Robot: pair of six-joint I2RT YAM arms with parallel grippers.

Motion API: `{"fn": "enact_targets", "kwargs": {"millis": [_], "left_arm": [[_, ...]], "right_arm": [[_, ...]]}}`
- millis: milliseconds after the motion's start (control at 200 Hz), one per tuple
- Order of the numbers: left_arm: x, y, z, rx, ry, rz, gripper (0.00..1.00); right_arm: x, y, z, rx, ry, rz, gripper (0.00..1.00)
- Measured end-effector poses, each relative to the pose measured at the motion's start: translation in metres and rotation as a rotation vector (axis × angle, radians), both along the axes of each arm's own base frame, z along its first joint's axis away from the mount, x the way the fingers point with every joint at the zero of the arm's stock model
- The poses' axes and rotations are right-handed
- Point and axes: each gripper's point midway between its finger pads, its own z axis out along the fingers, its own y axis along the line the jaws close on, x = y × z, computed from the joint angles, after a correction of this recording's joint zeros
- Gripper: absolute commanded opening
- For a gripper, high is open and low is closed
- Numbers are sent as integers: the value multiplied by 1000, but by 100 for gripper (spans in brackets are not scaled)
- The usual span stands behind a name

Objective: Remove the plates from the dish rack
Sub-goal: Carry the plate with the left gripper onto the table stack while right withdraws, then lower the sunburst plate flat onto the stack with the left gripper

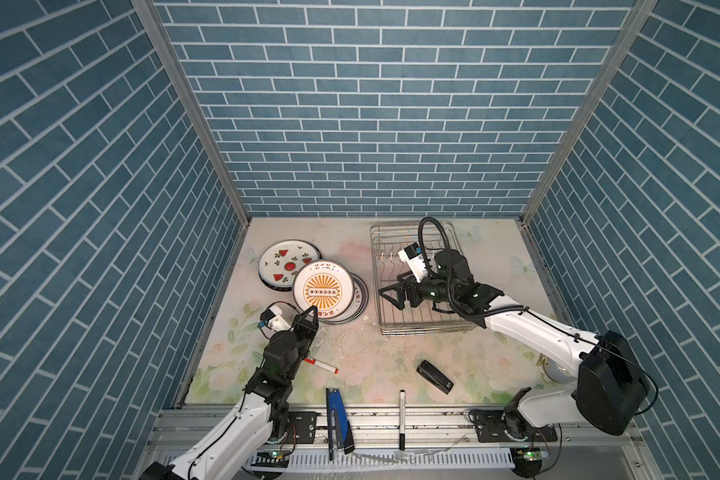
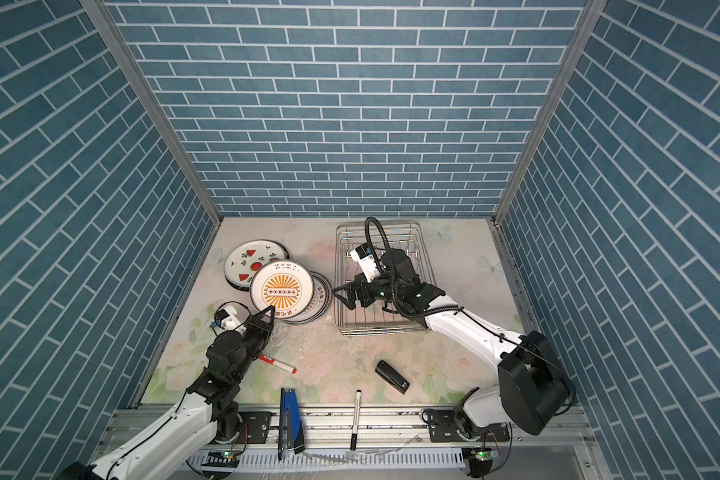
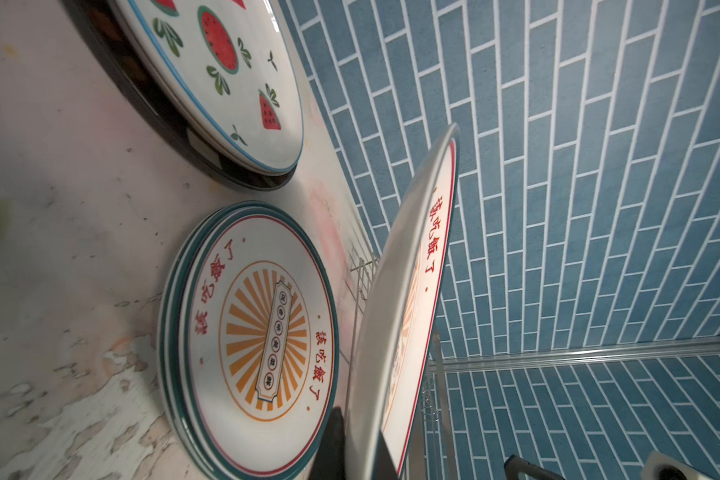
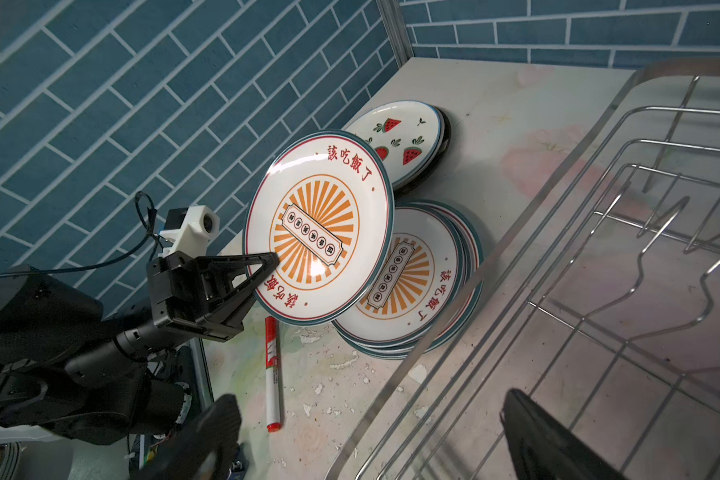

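Note:
The held plate hangs tilted above the stack of sunburst plates, so it goes down toward them next, and my left gripper releases its near rim there.
My left gripper (image 1: pixel 312 311) (image 2: pixel 269 311) (image 3: pixel 360 451) (image 4: pixel 267 266) is shut on the near rim of a sunburst plate (image 1: pixel 323 291) (image 2: pixel 282 291) (image 3: pixel 412 291) (image 4: pixel 319 228). That plate hangs tilted above a stack of sunburst plates (image 1: pixel 360 297) (image 2: pixel 324 297) (image 3: pixel 258 340) (image 4: pixel 425 291) on the table's left. Behind the stack lie watermelon plates (image 1: pixel 285 262) (image 2: pixel 252 259) (image 3: pixel 225 62) (image 4: pixel 404 141). The silver wire dish rack (image 1: pixel 416 329) (image 2: pixel 375 330) (image 4: pixel 401 378) stands at the back right with no plate visible in it. Over its left edge my right gripper (image 1: pixel 387 298) (image 2: pixel 342 300) (image 4: pixel 375 440) hovers open and empty.
A red-capped marker (image 1: pixel 321 365) lies beside the left arm. A black stapler (image 1: pixel 434 376) lies in front of the rack. A blue stapler (image 1: pixel 336 419) and a black marker (image 1: pixel 402 419) sit at the front rail. Blue brick walls enclose three sides.

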Motion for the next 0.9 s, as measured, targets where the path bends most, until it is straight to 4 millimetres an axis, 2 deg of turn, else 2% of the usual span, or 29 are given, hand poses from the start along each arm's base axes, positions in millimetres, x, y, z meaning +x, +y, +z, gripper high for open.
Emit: {"fn": "enact_targets", "kwargs": {"millis": [85,200,365,520,760,900], "left_arm": [[-1,0,-14,3,59,5,0],[-3,1,-29,7,126,12,0],[0,-2,-41,7,195,9,0],[3,-7,-49,1,249,-1,0],[6,-16,-55,-28,302,-26,0],[5,-16,-56,-42,314,-20,4]], "right_arm": [[-12,13,-7,-48,-30,29,99],[-22,27,-8,-78,-68,64,99],[-14,37,-8,-113,-92,56,99],[-9,35,-18,-158,-92,33,99],[-10,35,-22,-183,-100,34,99],[-10,35,-27,-199,-101,31,99]]}}
